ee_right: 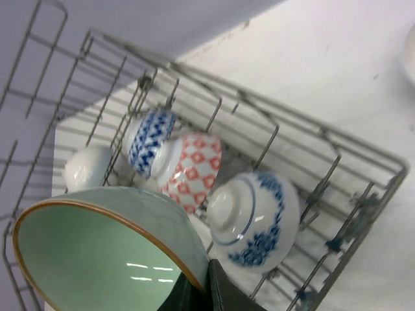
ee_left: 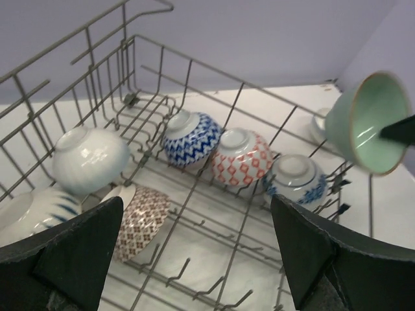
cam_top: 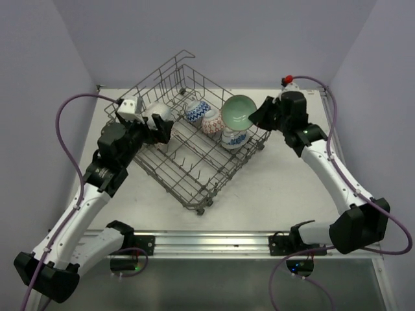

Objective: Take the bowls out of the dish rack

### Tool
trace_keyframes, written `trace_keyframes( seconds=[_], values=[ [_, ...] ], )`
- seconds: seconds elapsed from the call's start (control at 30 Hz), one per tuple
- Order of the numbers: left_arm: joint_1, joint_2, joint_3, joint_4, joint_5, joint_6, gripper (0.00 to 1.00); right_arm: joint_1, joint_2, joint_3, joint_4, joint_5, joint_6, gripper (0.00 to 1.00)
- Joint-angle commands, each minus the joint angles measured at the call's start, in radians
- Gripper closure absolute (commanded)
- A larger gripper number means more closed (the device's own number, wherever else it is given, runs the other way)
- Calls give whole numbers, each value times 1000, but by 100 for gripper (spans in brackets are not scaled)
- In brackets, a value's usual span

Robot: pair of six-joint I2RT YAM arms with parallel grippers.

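Observation:
The white round object is below my right gripper, to its right in the wrist view, clear of the rack, so I will move over it, lower and release.
The grey wire dish rack sits mid-table. My right gripper is shut on the rim of a mint green bowl, held tilted above the rack's right corner; the right wrist view shows the fingers pinching that bowl. Below it lie a blue zigzag bowl, a red patterned bowl and a blue flowered bowl. My left gripper hangs open over the rack's left side, with nothing between its fingers. Near it are a white bowl, a blue-striped bowl and a brown patterned bowl.
The rack's tall wire sides rise at the back and left. A white round object rests on the table beyond the rack's right edge, partly hidden behind the green bowl. Purple walls close the table on three sides.

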Motion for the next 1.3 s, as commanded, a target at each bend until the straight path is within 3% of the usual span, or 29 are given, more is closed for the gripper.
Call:
trace_keyframes(
  seconds=[0.0,0.27,0.47,1.27],
  values=[
    [6,-27,-110,-14,-143,95,0,-92,-21,143,-49,10,-61,100],
    [-3,-57,-187,-24,-197,155,0,-404,53,189,-152,60,-46,100],
    [-75,-130,-221,3,-266,226,0,-518,201,164,-109,43,-33,100],
    [-86,-103,-207,-12,-223,227,0,-558,613,468,-115,-2,-38,100]
  ],
)
